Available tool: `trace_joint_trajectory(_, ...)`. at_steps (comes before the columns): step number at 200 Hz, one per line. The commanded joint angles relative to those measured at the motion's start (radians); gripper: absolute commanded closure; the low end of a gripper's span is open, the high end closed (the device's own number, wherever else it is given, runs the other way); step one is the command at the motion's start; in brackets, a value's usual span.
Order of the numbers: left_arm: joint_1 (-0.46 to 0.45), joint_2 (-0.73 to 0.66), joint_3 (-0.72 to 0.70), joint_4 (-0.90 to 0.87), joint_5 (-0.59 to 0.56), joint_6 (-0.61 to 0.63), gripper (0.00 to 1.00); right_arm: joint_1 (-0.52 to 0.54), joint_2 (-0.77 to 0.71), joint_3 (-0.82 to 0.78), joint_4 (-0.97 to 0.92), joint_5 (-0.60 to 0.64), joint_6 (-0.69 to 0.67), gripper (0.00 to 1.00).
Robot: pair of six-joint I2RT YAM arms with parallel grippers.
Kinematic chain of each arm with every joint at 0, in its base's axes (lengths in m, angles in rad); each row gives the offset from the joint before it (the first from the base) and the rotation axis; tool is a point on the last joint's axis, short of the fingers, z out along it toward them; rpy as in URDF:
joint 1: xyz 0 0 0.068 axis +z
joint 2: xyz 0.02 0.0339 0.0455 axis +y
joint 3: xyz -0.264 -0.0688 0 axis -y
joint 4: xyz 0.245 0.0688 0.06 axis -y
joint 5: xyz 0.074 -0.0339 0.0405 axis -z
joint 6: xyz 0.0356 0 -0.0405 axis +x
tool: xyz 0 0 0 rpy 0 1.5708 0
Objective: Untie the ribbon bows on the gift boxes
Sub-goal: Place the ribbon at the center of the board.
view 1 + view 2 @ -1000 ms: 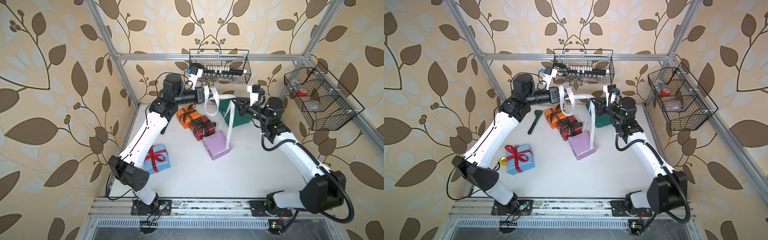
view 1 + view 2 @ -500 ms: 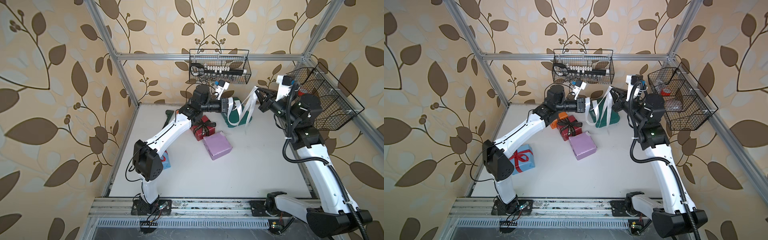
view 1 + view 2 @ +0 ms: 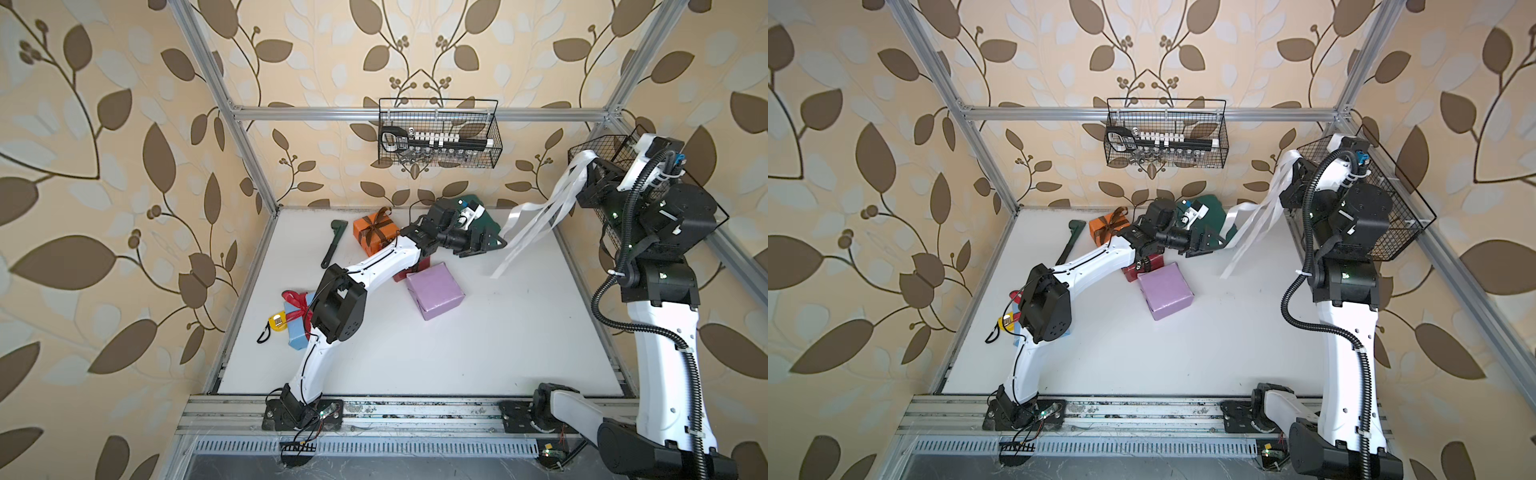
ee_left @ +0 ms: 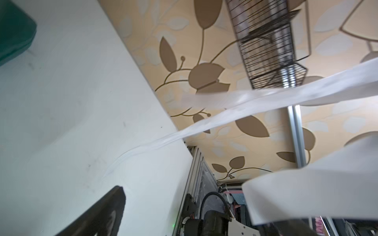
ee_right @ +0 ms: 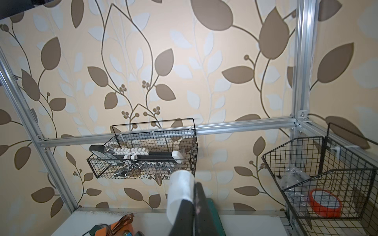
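Note:
The right gripper lowers toward the clear tabletop [image 3: 510, 279] beside the green case next and releases the ribbon, since the lilac box is bare and the white ribbon hangs loose.
My right gripper [image 3: 587, 179] [image 3: 1292, 179] is raised at the far right and shut on the white ribbon [image 3: 536, 224] [image 5: 180, 190], which hangs loose toward the table. In the right wrist view the right gripper [image 5: 194, 194] pinches a loop of it. My left gripper [image 3: 484, 243] [image 3: 1204, 246] is open over the green case, and one of its fingers [image 4: 102, 214] shows with the ribbon [image 4: 255, 106] drifting past. The lilac box [image 3: 434, 291] is bare. A brown bow is tied on the orange box [image 3: 374, 232]. The left arm hides most of the dark red box [image 3: 1144, 266] and part of the light blue box [image 3: 296, 332] with its red bow [image 3: 296, 301].
A green case [image 3: 482, 210] lies at the back under the left gripper. A wrench [image 3: 332, 249] lies at the back left and a yellow tape measure [image 3: 276, 322] by the blue box. Wire baskets hang on the back wall [image 3: 438, 133] and right wall [image 3: 1391, 232].
The left gripper has opened and let go of the white ribbon. The right arm has swung up and to the right, carrying the ribbon clear of the lilac box.

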Motion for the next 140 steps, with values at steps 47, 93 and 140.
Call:
trace_joint_trajectory(47,0.040,-0.129,-0.024,-0.421,-0.280,0.341,0.01,-0.020,0.078,-0.184,0.018,-0.028,0.042,1.00)
trace_joint_trajectory(93,0.063,-0.263,-0.182,-0.424,-0.353,0.360,0.01,-0.023,0.157,-0.337,0.039,0.049,0.036,1.00)
trace_joint_trajectory(140,0.099,-0.421,-0.341,-0.429,-0.427,0.342,0.01,-0.023,0.309,-0.383,-0.053,-0.008,0.089,1.00)
